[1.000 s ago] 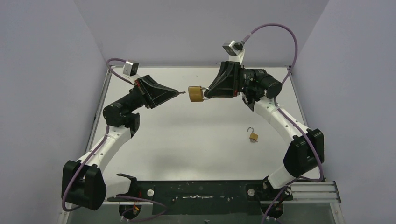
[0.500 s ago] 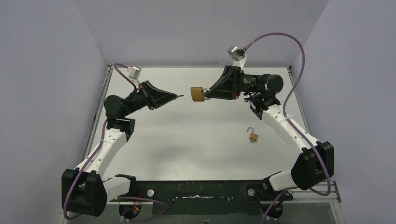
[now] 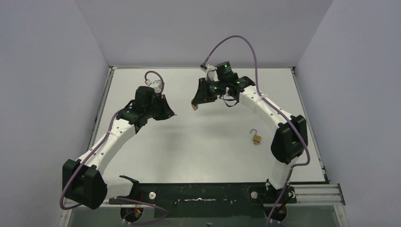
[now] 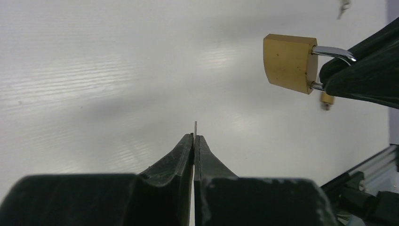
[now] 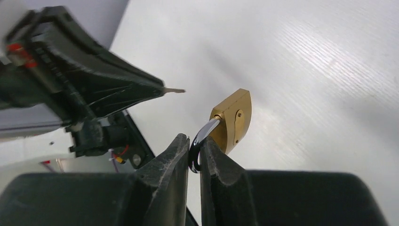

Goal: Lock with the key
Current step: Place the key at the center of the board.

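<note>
I hold the padlock clear above the bare white table. My right gripper should lower slightly outward, set the brass body down there and release the shackle.
My right gripper is shut on the steel shackle of a brass padlock and holds it above the table; the padlock also shows in the top view and in the left wrist view. My left gripper is shut on a thin key, whose tip sticks out past the fingertips. In the right wrist view the key points at the padlock with a small gap. In the top view the left gripper is left of the padlock and apart from it.
A second small brass padlock with an open shackle lies on the white table right of centre. Grey walls close in the table at the back and sides. A black base bar runs along the near edge.
Both arms swung and tilted downward. The padlock dropped lower and turned; the left gripper with the key moved down and a little toward the near side.
</note>
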Robot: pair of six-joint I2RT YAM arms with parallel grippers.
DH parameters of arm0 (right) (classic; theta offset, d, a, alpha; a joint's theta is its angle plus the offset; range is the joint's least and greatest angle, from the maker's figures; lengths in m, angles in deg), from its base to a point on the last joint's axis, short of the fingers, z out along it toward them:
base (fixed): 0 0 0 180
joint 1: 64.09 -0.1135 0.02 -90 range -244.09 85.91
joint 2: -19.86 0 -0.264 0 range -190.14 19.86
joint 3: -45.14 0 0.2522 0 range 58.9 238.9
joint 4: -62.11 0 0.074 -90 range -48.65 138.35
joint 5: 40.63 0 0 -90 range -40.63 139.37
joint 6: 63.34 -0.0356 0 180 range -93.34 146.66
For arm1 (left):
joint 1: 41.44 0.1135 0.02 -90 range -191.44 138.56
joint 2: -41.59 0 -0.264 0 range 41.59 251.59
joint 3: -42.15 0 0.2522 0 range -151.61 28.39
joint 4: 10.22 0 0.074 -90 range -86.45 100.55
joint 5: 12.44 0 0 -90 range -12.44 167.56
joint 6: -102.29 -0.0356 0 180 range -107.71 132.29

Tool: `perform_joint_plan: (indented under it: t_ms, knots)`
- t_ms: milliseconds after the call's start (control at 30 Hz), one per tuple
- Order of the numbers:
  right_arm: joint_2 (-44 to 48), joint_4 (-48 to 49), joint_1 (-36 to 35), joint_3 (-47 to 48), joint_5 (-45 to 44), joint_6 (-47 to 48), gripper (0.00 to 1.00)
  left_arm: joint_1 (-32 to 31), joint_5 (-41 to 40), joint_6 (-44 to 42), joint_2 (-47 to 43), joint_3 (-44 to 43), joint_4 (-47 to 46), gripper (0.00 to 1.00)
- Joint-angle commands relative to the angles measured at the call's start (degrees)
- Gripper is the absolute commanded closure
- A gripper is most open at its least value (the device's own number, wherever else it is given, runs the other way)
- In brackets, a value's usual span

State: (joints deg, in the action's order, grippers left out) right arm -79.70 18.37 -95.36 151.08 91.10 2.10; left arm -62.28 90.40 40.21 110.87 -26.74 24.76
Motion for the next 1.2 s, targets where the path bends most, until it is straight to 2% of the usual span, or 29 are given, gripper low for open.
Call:
perform_joint_plan:
  t_ms: [0, 267, 533, 767, 1000, 1167]
  knots:
    - [-8.4, -7.9, 0.0, 11.7, -9.1, 3.0, 1.0, -1.3, -10.4, -4.3, 9.0, -10.7, 9.1, 1.0]
    - [-27.8, -10.9, 1.6, 31.1, -10.5, 0.5, 1.0, -2.2, -10.8, -4.4, 31.4, -33.0, 15.8, 1.0]
    - [-37.9, -9.8, 4.3, 41.0, -12.8, -3.6, 1.0, -2.9, -10.5, -2.8, 49.9, -48.8, 21.0, 1.0]
    - [-41.4, -7.5, 5.5, 42.0, -14.7, -7.1, 1.0, -3.2, -12.4, -1.0, 57.2, -53.5, 19.8, 1.0]
    - [-42.5, -7.4, 5.4, 41.6, -16.0, -8.3, 1.0, -3.9, -18.4, -0.1, 58.8, -53.4, 17.2, 1.0]
    - [-42.3, -6.0, 5.5, 39.7, -16.2, -9.7, 1.0, -4.3, -18.6, 0.1, 60.7, -56.0, 17.8, 1.0]
